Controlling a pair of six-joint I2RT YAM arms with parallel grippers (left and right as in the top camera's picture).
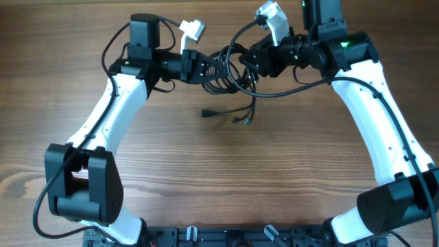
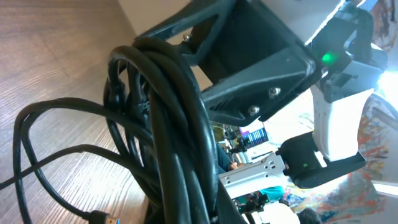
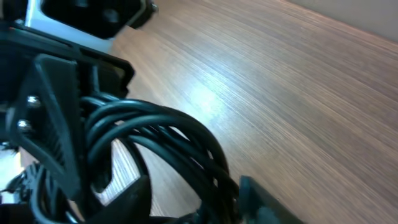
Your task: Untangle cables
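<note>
The spot on the wood by the plug ends is below my left gripper, so it should lower, tip its fingers downward and let go of the tangle there.
The cables [image 1: 230, 68] form a black fist-sized tangle hanging between my two grippers at the back middle of the wooden table [image 1: 219, 178]. Two loose plug ends [image 1: 206, 113] trail down onto the wood. My left gripper [image 1: 206, 67] is shut on the tangle's left side; in the left wrist view the thick bundle [image 2: 168, 112] runs straight into its jaws, hiding the fingertips. My right gripper [image 1: 257, 62] is at the tangle's right side. In the right wrist view its fingers [image 3: 127, 199] stand apart, with several strands [image 3: 174, 124] passing between them, close to the right finger.
A plug with a blue tip [image 2: 102, 218] lies on the wood below the bundle. The right gripper's black body [image 2: 249, 68] fills the upper left wrist view. White camera mounts [image 1: 192, 29] stick up from both wrists. The arm bases [image 1: 82, 185] stand at the front corners.
</note>
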